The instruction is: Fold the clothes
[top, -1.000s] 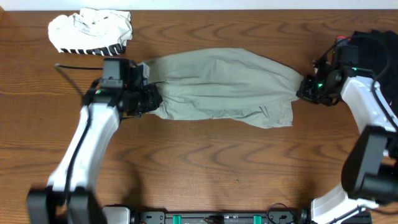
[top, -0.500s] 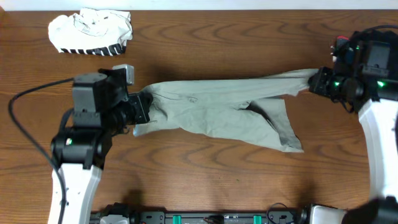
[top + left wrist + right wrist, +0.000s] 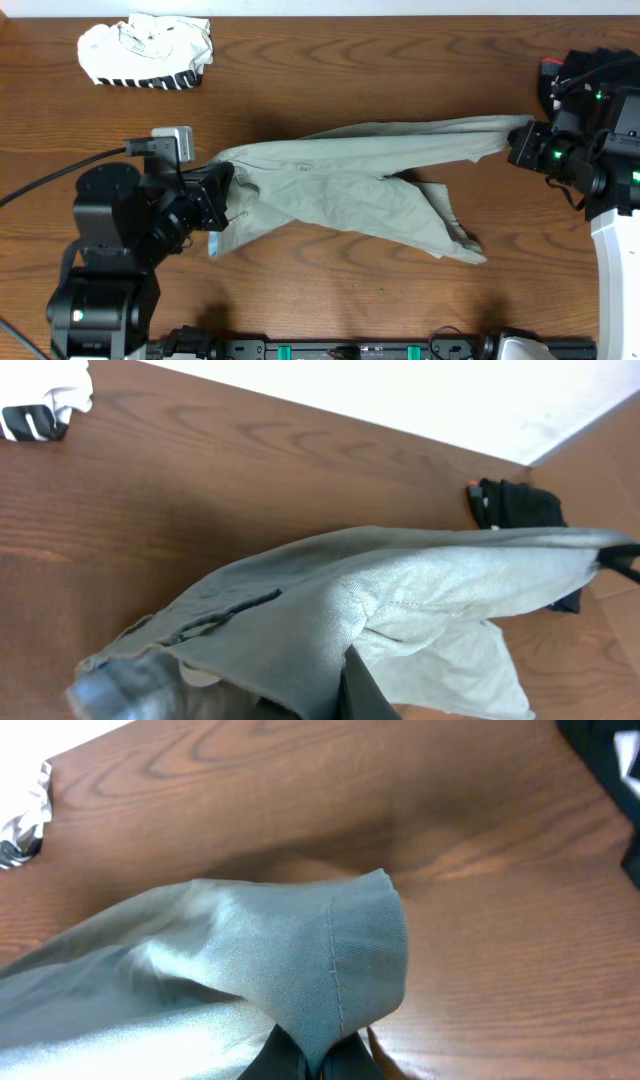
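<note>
Bare table lies outward of the sagging garment. My left gripper rises next, goes outward and down toward the tabletop by the striped garment (image 3: pixel 212 104) (image 3: pixel 100 458), and releases while still above the table.
The light khaki-grey garment (image 3: pixel 350 180) hangs stretched between my two grippers above the wooden table, its lower part sagging toward the front right. My left gripper (image 3: pixel 218 190) is shut on its left end (image 3: pixel 300 640), the cloth draped over the fingers. Over at the right, my right gripper (image 3: pixel 522 143) is shut on the other end, where a stitched corner (image 3: pixel 345 980) bunches between the dark fingertips. A white garment with black stripes (image 3: pixel 147 51) lies crumpled at the back left, and a black garment (image 3: pixel 590 75) lies at the back right.
The wooden table (image 3: pixel 330 290) runs under everything, with a white wall edge along the back. A black cable (image 3: pixel 50 175) trails from the left arm. The black garment (image 3: pixel 515 508) with a red tag also shows in the left wrist view.
Both grippers have lifted the khaki garment off the table and pulled it taut. The left arm moved toward the front, the right arm shifted further right, and the lower flap now hangs down.
</note>
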